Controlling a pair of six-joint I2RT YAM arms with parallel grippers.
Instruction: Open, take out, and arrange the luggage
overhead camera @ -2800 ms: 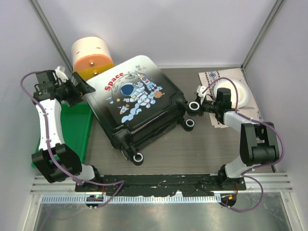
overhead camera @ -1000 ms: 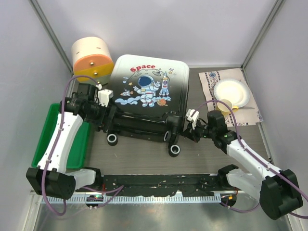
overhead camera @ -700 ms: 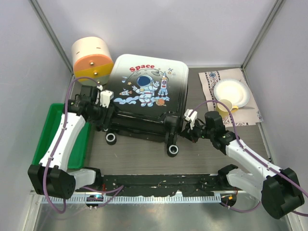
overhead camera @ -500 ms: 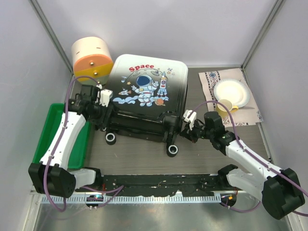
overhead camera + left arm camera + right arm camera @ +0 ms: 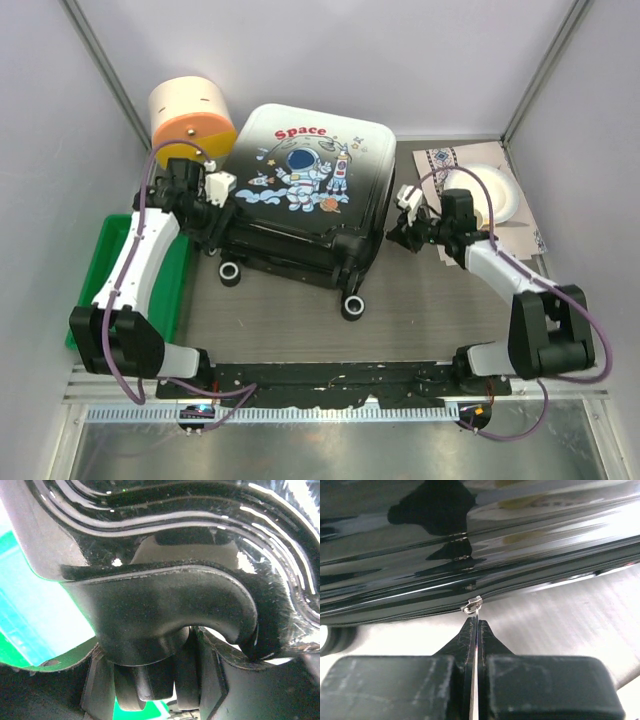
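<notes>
The zipper pull moves outward along the luggage's side next. My right gripper releases it at the luggage's far corner by the napkin, since that corner lies outward.
The luggage (image 5: 300, 195) lies flat at mid table with its astronaut "Space" print up and its black wheels toward the near edge. My left gripper (image 5: 216, 218) sits at its left near corner. In the left wrist view the black wheel housing (image 5: 165, 605) fills the frame, and my left gripper (image 5: 157, 680) is closed on the wheel (image 5: 147, 677) below it. My right gripper (image 5: 396, 236) is at the luggage's right side. In the right wrist view this gripper (image 5: 475, 626) is shut on the thin metal zipper pull (image 5: 472, 605) along the glossy black shell (image 5: 470, 540).
A cream-and-orange cylinder (image 5: 192, 118) stands at the back left, touching the luggage's corner. A green tray (image 5: 100, 290) lies along the left edge under my left arm. At the back right, a white plate (image 5: 497, 195) rests on a patterned napkin (image 5: 437, 160). Booth walls close in on three sides.
The left gripper has closed on the wheel. The luggage has shifted back and turned slightly. The right gripper has moved back along the right side, still holding the zipper pull.
</notes>
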